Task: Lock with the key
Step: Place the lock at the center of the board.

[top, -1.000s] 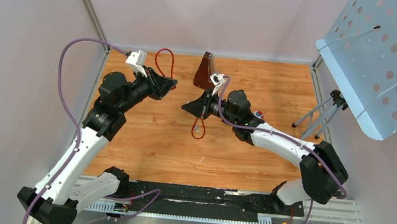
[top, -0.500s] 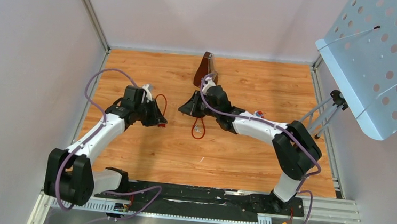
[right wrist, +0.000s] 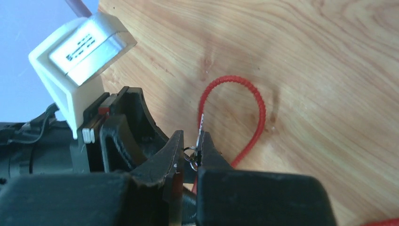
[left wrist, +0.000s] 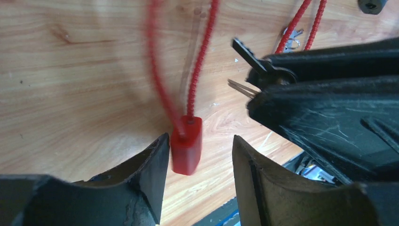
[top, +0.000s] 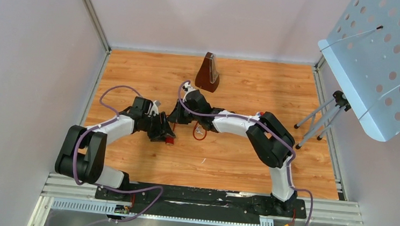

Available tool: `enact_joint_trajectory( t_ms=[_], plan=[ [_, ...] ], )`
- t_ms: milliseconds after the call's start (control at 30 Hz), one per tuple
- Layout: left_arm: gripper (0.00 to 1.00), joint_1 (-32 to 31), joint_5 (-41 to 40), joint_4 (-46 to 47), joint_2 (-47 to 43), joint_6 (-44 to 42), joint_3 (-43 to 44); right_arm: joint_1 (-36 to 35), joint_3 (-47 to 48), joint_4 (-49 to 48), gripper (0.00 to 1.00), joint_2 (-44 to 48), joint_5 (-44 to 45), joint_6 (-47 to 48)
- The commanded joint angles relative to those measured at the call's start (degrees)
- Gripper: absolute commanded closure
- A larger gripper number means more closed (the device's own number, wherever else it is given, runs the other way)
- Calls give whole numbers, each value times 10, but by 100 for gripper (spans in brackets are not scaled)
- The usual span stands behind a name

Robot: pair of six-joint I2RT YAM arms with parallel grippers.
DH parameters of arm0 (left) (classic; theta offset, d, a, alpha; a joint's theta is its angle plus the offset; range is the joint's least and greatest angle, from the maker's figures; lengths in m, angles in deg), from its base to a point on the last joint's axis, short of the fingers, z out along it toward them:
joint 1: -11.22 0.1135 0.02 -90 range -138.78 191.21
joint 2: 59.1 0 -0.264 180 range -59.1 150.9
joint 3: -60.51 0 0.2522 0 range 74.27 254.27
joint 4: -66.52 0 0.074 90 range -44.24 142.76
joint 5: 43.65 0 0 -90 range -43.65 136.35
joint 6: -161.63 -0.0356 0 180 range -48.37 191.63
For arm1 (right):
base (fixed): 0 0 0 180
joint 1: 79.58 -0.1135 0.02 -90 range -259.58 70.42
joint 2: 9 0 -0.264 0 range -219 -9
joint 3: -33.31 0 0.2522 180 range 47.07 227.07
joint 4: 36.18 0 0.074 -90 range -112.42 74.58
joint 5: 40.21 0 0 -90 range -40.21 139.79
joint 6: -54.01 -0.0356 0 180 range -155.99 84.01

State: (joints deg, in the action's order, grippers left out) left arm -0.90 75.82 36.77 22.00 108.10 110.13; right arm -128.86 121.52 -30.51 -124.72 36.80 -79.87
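Next, my right gripper lowers the small key onto the tabletop inside the padlock's red cable shackle (right wrist: 230, 122) and releases it, since both cable ends already sit in the lock.
A small red padlock (left wrist: 187, 145) with a red cable shackle (left wrist: 203, 52) sits on the wood table between the jaws of my left gripper (left wrist: 198, 139). The jaws are open, and the lock is close to the left finger (left wrist: 150, 162). In the top view the lock (top: 169, 140) lies just below my left gripper (top: 164, 132). My right gripper (right wrist: 191, 136) is shut on a small key (right wrist: 201, 123) with a ring, its blade pointing out past the tips. In the left wrist view the key (left wrist: 248, 52) shows just right of the lock. The grippers nearly touch (top: 176, 116).
A second red cable loop (top: 200, 132) with a small metal ring lies right of the grippers. A brown metronome (top: 208, 71) stands at the back. A music stand (top: 322, 114) with a perforated blue desk is at the right edge.
My left arm has swung down and toward the near middle, lowering the red lock from the air onto the table. My right gripper with the key has moved left to meet it.
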Motion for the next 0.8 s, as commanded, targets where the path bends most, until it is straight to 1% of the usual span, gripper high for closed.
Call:
enact_joint_trajectory(
  t_ms=[0, 33, 167, 233, 333, 433, 467, 533, 600, 633, 700, 767],
  plan=[
    [37, 3, -36, -7, -8, -15, 17, -9, 51, -4, 100, -30, 20, 32],
    [33, 3, -64, -28, -17, -15, 20, -11, 59, 5, 100, -41, 29, 33],
    [22, 3, -143, -91, -68, -15, 28, -17, 112, 69, 100, -75, 51, 34],
    [20, 2, -178, -121, -104, -16, 30, -22, 125, 99, 98, -84, 75, 35],
    [18, 3, -233, -170, -169, -15, 37, -24, 126, 122, 96, -88, 92, 31],
    [14, 3, -269, -205, -224, -13, 46, -27, 132, 154, 90, -89, 112, 26],
    [7, 3, -286, -223, -248, -12, 53, -26, 132, 161, 85, -86, 113, 25],
    [1, 3, -315, -245, -283, -8, 64, -27, 129, 169, 68, -73, 112, 28],
    [0, 3, -338, -265, -317, -7, 75, -30, 122, 173, 51, -49, 118, 33],
    [0, 3, -346, -274, -326, 3, 81, -31, 117, 174, 45, -29, 120, 34],
    [0, 3, -343, -299, -348, -4, 102, -31, 109, 175, 37, 4, 125, 36],
    [0, 3, -323, -314, -366, -20, 127, -30, 99, 184, 33, 38, 139, 41]
  ],
)
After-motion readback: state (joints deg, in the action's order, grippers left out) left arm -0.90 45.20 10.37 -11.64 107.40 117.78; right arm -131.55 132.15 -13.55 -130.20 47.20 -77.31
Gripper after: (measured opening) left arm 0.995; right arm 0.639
